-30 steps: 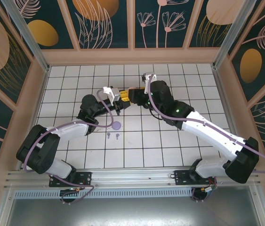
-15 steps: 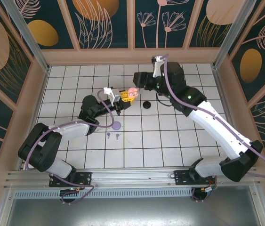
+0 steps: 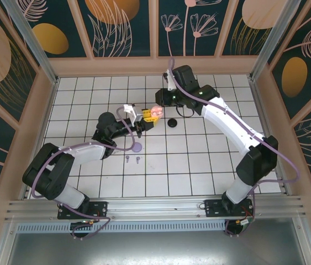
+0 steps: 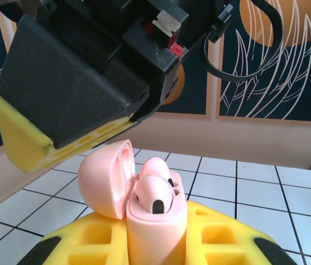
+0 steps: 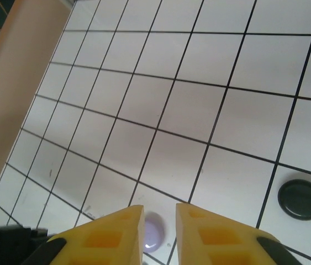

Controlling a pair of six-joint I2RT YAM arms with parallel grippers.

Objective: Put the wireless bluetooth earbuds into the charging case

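Observation:
I need to tilt my left gripper and lower the pink case down onto the tiles [image 3: 159, 124] beside the black case next, then let go of it, because both earbuds are inside.
My left gripper [image 3: 150, 115] is shut on the open pink charging case [image 4: 156, 226], holding it upright above the tiles between its yellow fingers [image 4: 230, 234]. The case lid [image 4: 104, 179] is swung open to the left. Two pink earbuds [image 4: 154, 193] sit side by side in the case. My right gripper [image 3: 159, 100] hovers just behind and above the case, seen as a dark body with a yellow finger [image 4: 31, 149]. In the right wrist view its jaws [image 5: 159, 208] stand a narrow gap apart with nothing between them. Two purple earbuds [image 3: 132, 159] lie on the floor.
A round purple case [image 3: 137, 147] lies on the tiles just below the left gripper, also seen through the right fingers' gap [image 5: 154, 234]. A round black case [image 3: 172, 122] [image 5: 301, 199] lies right of the pink case. Wooden walls ring the tiled floor [image 3: 199, 160].
The right gripper has drawn back from the pink case toward the far wall, and its jaws have narrowed. The left gripper still holds the case in the same place.

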